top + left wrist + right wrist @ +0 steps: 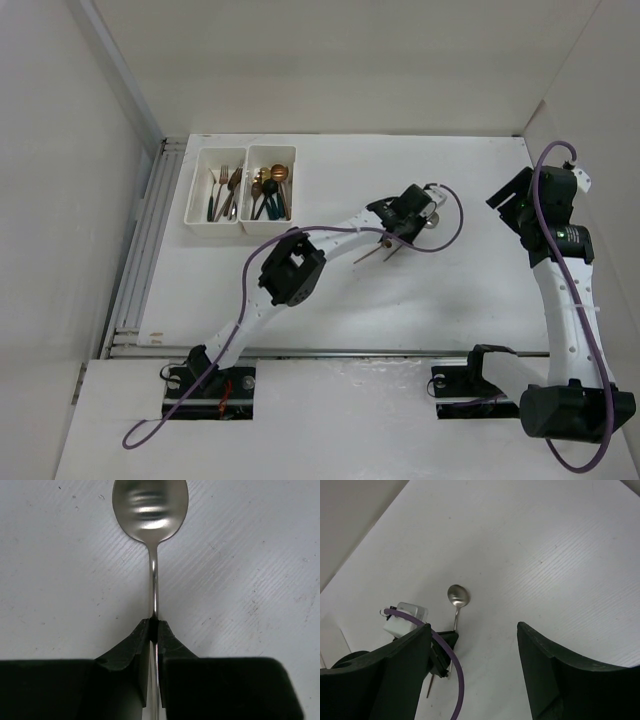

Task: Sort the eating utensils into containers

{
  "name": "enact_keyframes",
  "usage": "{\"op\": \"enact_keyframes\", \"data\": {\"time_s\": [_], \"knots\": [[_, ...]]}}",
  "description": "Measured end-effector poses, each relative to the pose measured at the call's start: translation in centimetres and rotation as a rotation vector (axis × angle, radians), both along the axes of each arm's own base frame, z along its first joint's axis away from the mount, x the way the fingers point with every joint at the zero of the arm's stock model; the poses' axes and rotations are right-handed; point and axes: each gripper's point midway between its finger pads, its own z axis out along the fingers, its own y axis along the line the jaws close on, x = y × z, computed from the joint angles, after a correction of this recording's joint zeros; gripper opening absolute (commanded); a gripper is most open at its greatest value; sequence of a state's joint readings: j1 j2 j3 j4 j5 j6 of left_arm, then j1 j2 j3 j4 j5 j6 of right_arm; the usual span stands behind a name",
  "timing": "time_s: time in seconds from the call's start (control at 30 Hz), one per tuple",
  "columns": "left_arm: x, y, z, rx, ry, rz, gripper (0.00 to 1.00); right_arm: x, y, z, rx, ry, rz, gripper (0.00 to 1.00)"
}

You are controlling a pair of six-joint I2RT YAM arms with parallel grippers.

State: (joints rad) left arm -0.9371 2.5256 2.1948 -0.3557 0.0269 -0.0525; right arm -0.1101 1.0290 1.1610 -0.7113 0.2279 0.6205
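Note:
The spoon tray [269,188] is to the left of my left gripper in the top view. I will lift the gripper, swing it over the tray and lower it to let go where spoons lie.
My left gripper [418,222] [155,624] is shut on the thin handle of a silver spoon [150,510], low over the white table right of centre. The spoon also shows in the right wrist view [458,595], its bowl pointing away from the gripper. A thin brownish rod [375,254] sticks out behind the gripper; I cannot tell whether it is the spoon's handle. Two joined white trays stand at the far left: the left tray [193,200] holds forks [225,192], the right tray [271,149] holds spoons [270,190]. My right gripper [512,197] [474,626] is open and empty, high at the right.
The white table [450,290] has walls on the left, back and right. A metal rail [140,250] runs along its left edge. The left arm's purple cable [300,232] loops over the table's middle.

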Motion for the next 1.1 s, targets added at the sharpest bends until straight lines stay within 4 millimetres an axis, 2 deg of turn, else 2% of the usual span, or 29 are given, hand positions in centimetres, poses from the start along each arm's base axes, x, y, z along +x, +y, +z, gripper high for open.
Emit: {"op": "enact_keyframes", "data": {"time_s": [0.17,0.27,0.37,0.43,0.5,0.53,0.6,0.63,0.7,0.77,0.8,0.87,0.93,1.0,1.03,1.1], "knots": [[0.1,-0.4,0.8,-0.007,0.005,-0.008,0.00,0.0,0.0,0.0,0.000,0.001,0.001,0.74],[0.4,-0.9,2.7,-0.046,-0.009,-0.016,0.00,0.1,0.0,-0.1,-0.001,0.005,0.002,0.74],[1.5,-0.2,6.2,-0.086,-0.050,0.004,0.00,0.1,0.0,-0.2,-0.003,0.009,0.005,0.74],[3.6,1.7,10.3,-0.110,-0.121,0.057,0.00,0.1,0.0,-0.2,-0.003,0.010,0.008,0.74],[7.1,5.2,15.5,-0.136,-0.232,0.154,0.00,0.1,0.1,-0.2,0.000,0.009,0.012,0.74],[8.9,7.8,18.2,-0.148,-0.288,0.216,0.00,0.2,0.2,-0.2,0.001,0.008,0.015,0.74],[12.3,14.2,22.4,-0.155,-0.374,0.356,0.00,0.3,0.3,-0.2,0.002,0.004,0.023,0.74],[14.0,18.5,24.2,-0.154,-0.416,0.445,0.00,0.3,0.3,-0.1,0.004,0.001,0.026,0.74],[16.2,26.0,25.7,-0.133,-0.459,0.588,0.00,0.5,0.4,-0.3,0.005,0.001,0.030,0.74],[17.7,33.6,25.0,-0.075,-0.468,0.734,0.00,0.7,0.5,-0.7,0.008,0.010,0.036,0.74],[17.8,36.5,23.7,-0.034,-0.453,0.789,0.00,0.8,0.5,-1.0,0.010,0.019,0.037,0.74],[17.5,39.7,20.2,0.034,-0.397,0.838,0.00,1.0,0.6,-1.4,0.015,0.031,0.043,0.74],[16.3,40.6,15.5,0.106,-0.305,0.832,0.00,1.2,0.6,-1.8,0.017,0.044,0.047,0.74],[14.8,40.4,11.3,0.158,-0.212,0.798,0.00,1.3,0.6,-2.0,0.018,0.053,0.050,0.74],[14.1,40.2,9.4,0.181,-0.168,0.779,0.00,1.3,0.7,-2.1,0.018,0.055,0.051,0.74],[13.1,39.7,6.9,0.206,-0.106,0.747,0.02,1.4,0.7,-2.1,0.018,0.058,0.053,0.74]]}}
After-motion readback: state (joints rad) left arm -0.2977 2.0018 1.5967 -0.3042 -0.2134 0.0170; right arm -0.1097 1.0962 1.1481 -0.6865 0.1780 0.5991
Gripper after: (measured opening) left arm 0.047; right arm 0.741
